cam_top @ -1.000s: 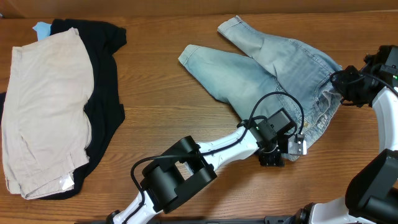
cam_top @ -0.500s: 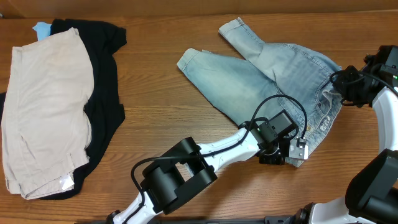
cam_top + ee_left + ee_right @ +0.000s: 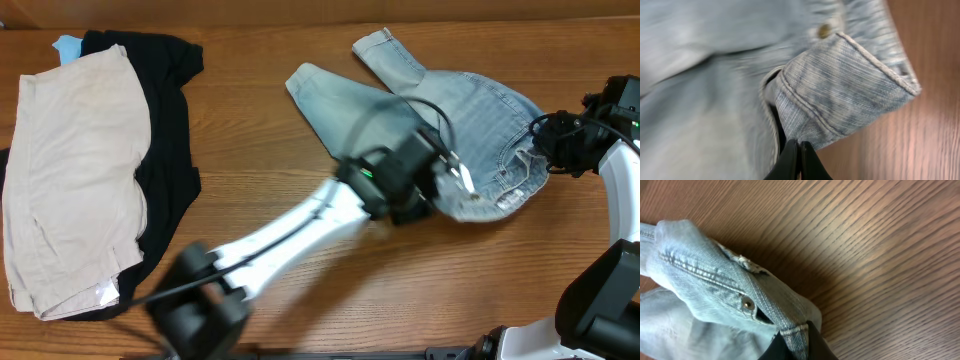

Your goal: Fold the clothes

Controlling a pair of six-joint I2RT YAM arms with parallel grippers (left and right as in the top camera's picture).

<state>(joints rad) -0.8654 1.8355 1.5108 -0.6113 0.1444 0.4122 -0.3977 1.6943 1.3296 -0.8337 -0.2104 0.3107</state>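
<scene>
My left gripper needs to rise next and swing the folded-over waistband corner outward toward the shorts' legs (image 3: pixel 350 105) (image 3: pixel 685 125), since my right gripper is holding the waistband's other end.
The faded light-blue denim shorts (image 3: pixel 440 110) lie at the right of the table, legs pointing far-left. My left gripper (image 3: pixel 443 196) is over their near waist edge, blurred by motion. In the left wrist view its fingers (image 3: pixel 800 152) are shut together on the edge of a doubled-over waistband corner (image 3: pixel 850 85), below a brass button (image 3: pixel 824 31). My right gripper (image 3: pixel 545 150) is at the shorts' right end. In the right wrist view it (image 3: pixel 797 342) is shut on a strip of waistband, with a rivet (image 3: pixel 746 303) just above it.
Beige shorts (image 3: pixel 70 170) lie on a black garment (image 3: pixel 170 120) at the far left, with a scrap of light-blue cloth (image 3: pixel 67 45) behind them. Bare wooden tabletop (image 3: pixel 300 290) shows between the piles and in front of them.
My left gripper has shut on the waistband and swung up and left with it. The shorts' near waist edge has drawn back toward the legs. The right arm has hardly moved.
</scene>
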